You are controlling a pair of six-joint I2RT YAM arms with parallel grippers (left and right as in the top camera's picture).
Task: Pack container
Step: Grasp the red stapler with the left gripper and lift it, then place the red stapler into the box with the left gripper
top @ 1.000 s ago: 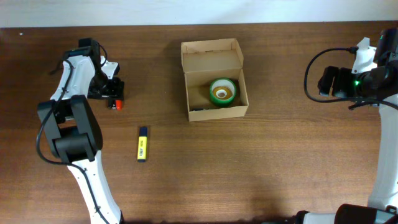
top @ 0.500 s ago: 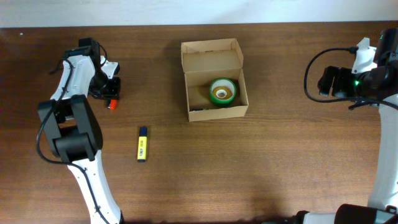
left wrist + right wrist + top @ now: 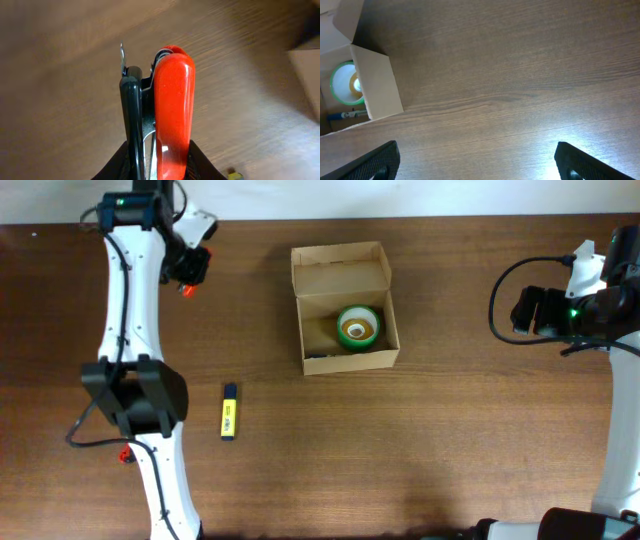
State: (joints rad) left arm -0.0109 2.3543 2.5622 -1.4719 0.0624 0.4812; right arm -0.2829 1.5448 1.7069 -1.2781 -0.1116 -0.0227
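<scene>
My left gripper goes right in the overhead view and down into the box by the blue pen [image 3: 327, 355] next, then releases it, as the tape roll leaves room there.
The container [image 3: 345, 358] is an open tan cardboard box at table centre, its flap lid [image 3: 339, 268] standing at the far side. Inside lie a green tape roll [image 3: 358, 326] and a blue pen [image 3: 347, 114]. My left gripper [image 3: 190, 264] is shut on a red and black stapler-like tool [image 3: 172, 115] and holds it above the table's far left, well left of the box. My right gripper [image 3: 527, 312] is open and empty, right of the box; its fingers [image 3: 380, 160] frame bare wood, with the box [image 3: 375, 85] at the left of that view.
A yellow highlighter [image 3: 228, 411] with a dark cap lies on the table, front left of the box. The table's far edge runs just behind my left gripper. The left arm's base [image 3: 135, 395] stands at the left.
My left gripper has lifted the red and black tool off the table and carried it toward the far edge and slightly right. The right arm has not moved.
</scene>
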